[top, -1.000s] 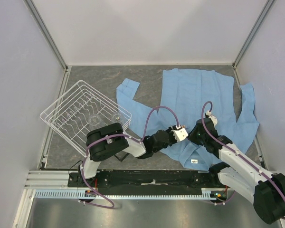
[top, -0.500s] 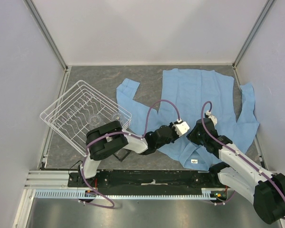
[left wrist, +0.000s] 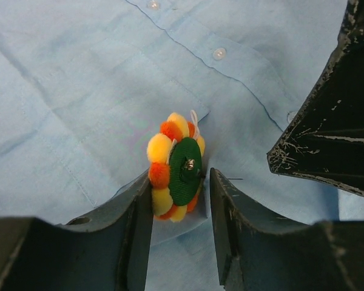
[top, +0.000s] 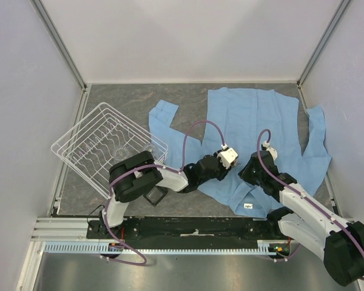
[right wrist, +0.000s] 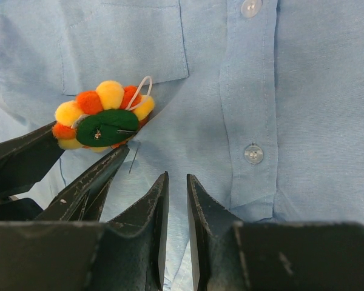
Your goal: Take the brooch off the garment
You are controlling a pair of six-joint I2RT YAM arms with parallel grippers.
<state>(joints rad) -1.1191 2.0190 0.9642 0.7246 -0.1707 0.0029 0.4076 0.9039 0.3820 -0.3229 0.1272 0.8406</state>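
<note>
Next, my left gripper stays at the brooch and draws its fingers together across the pompom ring point(left wrist: 173, 182), since that already stands between the open fingers.
The brooch point(left wrist: 176, 167) is a ring of orange and yellow pompoms round a green back with a metal pin. It stands on edge over the light blue garment point(top: 255, 115), by the chest pocket. My left gripper point(left wrist: 180, 182) is open around the brooch: one finger touches the pompoms, and a slim gap shows at the other. In the right wrist view the brooch point(right wrist: 103, 115) sits at the left gripper's fingertips point(right wrist: 112, 160). My right gripper point(right wrist: 177, 177) rests on the shirt front beside it, its jaws nearly together with blue cloth filling the slit. The overhead view hides the brooch under the left gripper point(top: 230, 159).
A white wire dish rack point(top: 109, 148) stands at the left of the grey table point(top: 121, 100). A small black square frame point(top: 153, 197) lies by the left arm. White shirt buttons point(right wrist: 253, 153) run along the placket. Walls close in three sides.
My left gripper has moved a little toward the back and left over the shirt. The right arm has stayed in place.
</note>
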